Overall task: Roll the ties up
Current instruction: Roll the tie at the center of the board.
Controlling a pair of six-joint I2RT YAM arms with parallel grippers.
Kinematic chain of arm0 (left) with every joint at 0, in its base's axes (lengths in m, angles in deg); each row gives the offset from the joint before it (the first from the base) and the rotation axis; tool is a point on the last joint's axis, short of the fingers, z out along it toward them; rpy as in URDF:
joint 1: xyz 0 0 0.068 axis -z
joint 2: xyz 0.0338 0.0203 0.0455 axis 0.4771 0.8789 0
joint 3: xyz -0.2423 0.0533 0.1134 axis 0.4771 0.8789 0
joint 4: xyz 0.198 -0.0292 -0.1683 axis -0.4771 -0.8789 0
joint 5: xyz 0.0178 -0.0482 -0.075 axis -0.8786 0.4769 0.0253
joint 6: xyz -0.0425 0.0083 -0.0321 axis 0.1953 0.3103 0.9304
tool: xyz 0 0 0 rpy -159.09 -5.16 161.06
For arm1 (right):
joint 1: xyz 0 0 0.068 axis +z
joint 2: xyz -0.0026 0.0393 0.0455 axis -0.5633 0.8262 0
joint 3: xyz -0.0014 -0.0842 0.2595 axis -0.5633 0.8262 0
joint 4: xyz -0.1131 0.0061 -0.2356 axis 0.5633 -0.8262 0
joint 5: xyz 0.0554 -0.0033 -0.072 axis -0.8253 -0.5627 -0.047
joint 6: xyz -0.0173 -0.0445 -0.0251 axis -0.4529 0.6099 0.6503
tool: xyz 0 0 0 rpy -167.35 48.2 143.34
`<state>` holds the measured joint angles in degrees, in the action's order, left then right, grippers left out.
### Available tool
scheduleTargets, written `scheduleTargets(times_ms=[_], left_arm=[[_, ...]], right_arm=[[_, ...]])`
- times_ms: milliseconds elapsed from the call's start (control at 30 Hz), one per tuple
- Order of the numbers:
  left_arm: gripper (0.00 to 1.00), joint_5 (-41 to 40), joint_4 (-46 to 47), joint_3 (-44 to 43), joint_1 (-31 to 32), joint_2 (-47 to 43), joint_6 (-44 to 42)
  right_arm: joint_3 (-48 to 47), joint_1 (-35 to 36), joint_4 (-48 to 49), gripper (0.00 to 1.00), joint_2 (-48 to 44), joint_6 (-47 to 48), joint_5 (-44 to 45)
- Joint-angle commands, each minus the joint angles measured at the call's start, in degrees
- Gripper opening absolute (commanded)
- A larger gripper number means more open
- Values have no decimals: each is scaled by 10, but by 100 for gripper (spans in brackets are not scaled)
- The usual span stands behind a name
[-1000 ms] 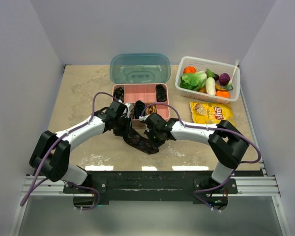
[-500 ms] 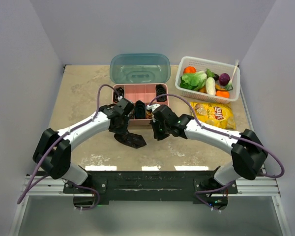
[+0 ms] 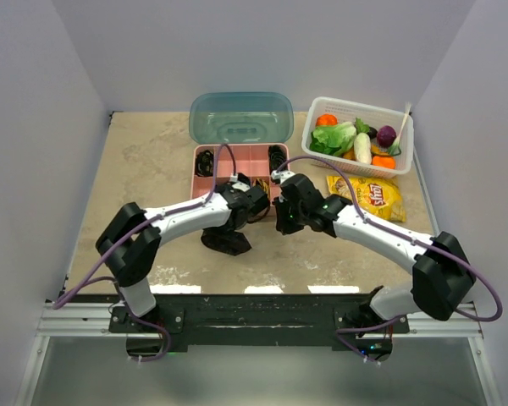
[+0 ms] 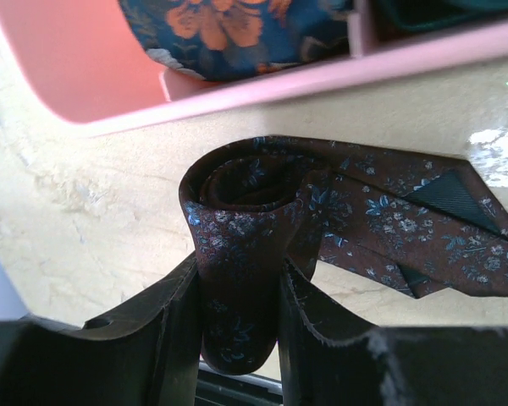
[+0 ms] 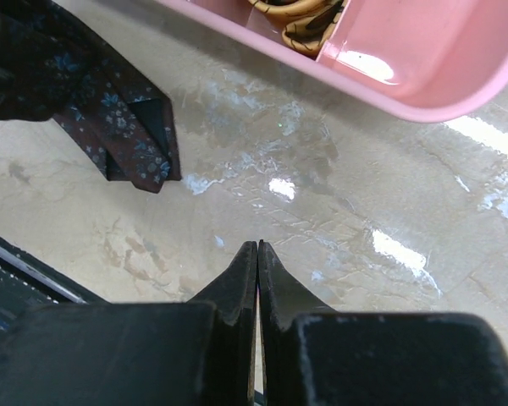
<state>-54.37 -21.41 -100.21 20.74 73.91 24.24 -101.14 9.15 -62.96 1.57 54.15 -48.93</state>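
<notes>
The tie's trailing end (image 3: 234,244) (image 4: 416,222) is still unwound, so the robot should next tilt its left gripper over toward that end and roll the coil along it on top of the table to release it.
The dark brown-maroon tie (image 4: 245,211) with a fine blue flower pattern is wound into a coil, and its pointed end (image 4: 457,228) trails to the right on the table. My left gripper (image 4: 237,271) is shut on that coil, just in front of the pink compartment box (image 4: 262,80). In the top view the tie (image 3: 224,244) lies below the left gripper (image 3: 241,218). My right gripper (image 5: 257,247) is shut and empty above bare table, to the right of the tie's end (image 5: 131,144). It sits near the box front in the top view (image 3: 281,222).
The pink box (image 3: 241,154) holds other coiled ties: black ones (image 3: 277,158), a gold patterned one (image 5: 300,21) and a blue-orange floral one (image 4: 229,30). Its teal lid (image 3: 241,117) lies behind it. A white basket of vegetables (image 3: 358,135) and a yellow crisp bag (image 3: 366,194) are at the right.
The tie has been wound shorter into a coil. The left gripper has tilted over, and the tie has shifted a little left. The right gripper has left the tie and moved up and right toward the box.
</notes>
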Motion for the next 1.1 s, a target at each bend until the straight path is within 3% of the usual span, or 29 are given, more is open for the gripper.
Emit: scheduleTargets(times_ms=[0,233,533,1067], left_arm=[[30,-59,-45,-56,39,40,69],[30,-55,-48,-95,82,95,82],[30,-58,-41,-106,90,121,90],[28,-160,-125,3,54,18,143]], right_arm=[[9,-4,14,2,-20,-14,0],[18,-6,13,3,-26,-17,3],[38,-10,22,3,-46,-31,23],[38,-36,25,4,-27,-32,36]])
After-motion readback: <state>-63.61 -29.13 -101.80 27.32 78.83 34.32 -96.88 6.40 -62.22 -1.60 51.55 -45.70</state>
